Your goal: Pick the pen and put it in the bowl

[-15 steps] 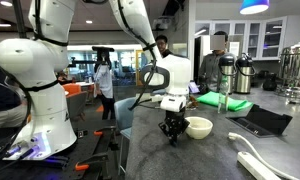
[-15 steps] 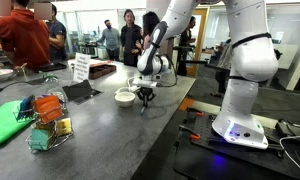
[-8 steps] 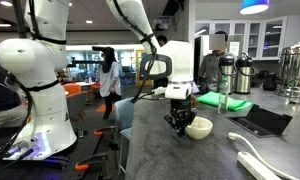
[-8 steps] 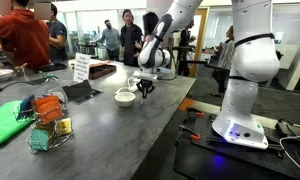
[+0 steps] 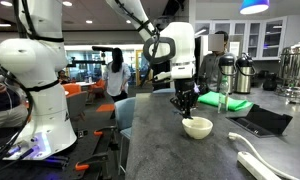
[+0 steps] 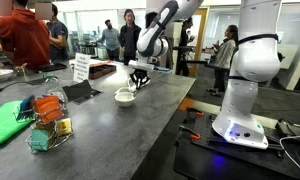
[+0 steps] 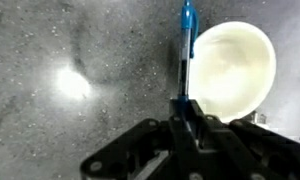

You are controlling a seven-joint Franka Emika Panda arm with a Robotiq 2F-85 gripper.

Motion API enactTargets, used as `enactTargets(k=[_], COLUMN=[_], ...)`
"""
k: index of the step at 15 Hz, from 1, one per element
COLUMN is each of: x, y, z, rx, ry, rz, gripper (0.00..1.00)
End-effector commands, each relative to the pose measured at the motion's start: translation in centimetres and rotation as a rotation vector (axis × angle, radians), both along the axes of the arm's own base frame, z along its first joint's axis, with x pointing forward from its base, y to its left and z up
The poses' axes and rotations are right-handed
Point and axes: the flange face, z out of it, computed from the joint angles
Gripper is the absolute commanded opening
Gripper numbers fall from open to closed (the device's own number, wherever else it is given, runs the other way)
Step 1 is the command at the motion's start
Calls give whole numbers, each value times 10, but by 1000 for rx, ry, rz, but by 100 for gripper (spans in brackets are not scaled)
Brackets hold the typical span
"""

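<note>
My gripper moves outward next to bring the blue pen (image 7: 185,50), still beside the bowl's rim, over the open hollow and releases the pen there.
My gripper (image 5: 185,103) is shut on the thin blue pen (image 7: 185,50) and holds it in the air above the grey counter. In the wrist view the pen runs up from the jaws (image 7: 184,112), its tip beside the left rim of the cream-white bowl (image 7: 232,68). In both exterior views the gripper (image 6: 139,79) hangs just above and beside the bowl (image 5: 197,127), which stands on the counter (image 6: 124,97). The pen itself is small but can be made out in the exterior views.
A green cloth (image 5: 228,102), thermos flasks (image 5: 234,72) and a black tablet (image 5: 260,121) lie behind the bowl. A white cable (image 5: 260,160) is at the front. A wire basket (image 6: 47,118), green tray (image 6: 7,120) and sign (image 6: 81,67) stand on the counter. People stand behind.
The gripper has risen from the counter with the pen and moved over toward the bowl, now hanging higher and close above its rim.
</note>
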Motion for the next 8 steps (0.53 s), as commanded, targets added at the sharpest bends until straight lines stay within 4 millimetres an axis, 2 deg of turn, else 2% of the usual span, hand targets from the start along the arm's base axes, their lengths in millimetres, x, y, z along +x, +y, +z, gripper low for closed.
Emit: enactTargets(k=[1,4,8], x=[19,38,59], y=[17,21,7], z=[5,5,-1], rx=[12,-57,-206], ry=[23,31,57], rz=[53,56,36], gripper=[3,3,3])
